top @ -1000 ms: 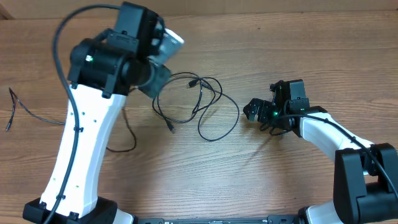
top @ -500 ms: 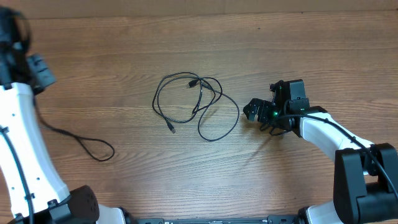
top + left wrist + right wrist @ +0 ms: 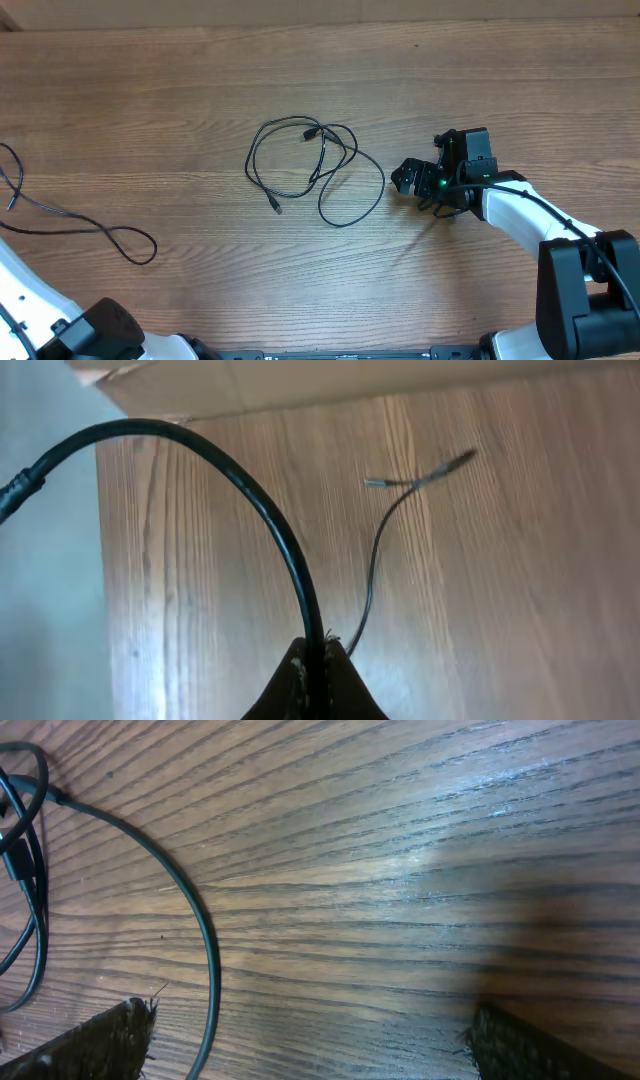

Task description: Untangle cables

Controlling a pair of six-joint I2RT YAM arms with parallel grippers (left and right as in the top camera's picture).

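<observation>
I should lower my left gripper to the wood [image 3: 425,520] beside the small plug below it, in from the edge of the table that the cable hangs over, and let go of the cable.
One black cable [image 3: 315,165] lies in loose loops at the table's middle. A second black cable [image 3: 95,232] trails along the left side, from a small loop out past the left edge. In the left wrist view my left gripper [image 3: 315,652] is shut on this black cable [image 3: 250,490], which arcs up and to the left. Its thin end with a small plug [image 3: 376,482] lies on the wood ahead. The left gripper is outside the overhead view. My right gripper [image 3: 402,178] rests open just right of the loops; one strand [image 3: 203,945] curves past its left finger [image 3: 125,1035], untouched.
The table's left edge [image 3: 98,560] and a pale wall or board beyond the far edge show in the left wrist view. The left arm's base [image 3: 95,335] sits at the bottom left, the right arm's base [image 3: 585,300] at the bottom right.
The left arm has swung left, taking its gripper out of the overhead view and pulling one cable away from the middle loops toward the left edge. The right arm and the looped cable have not moved.
</observation>
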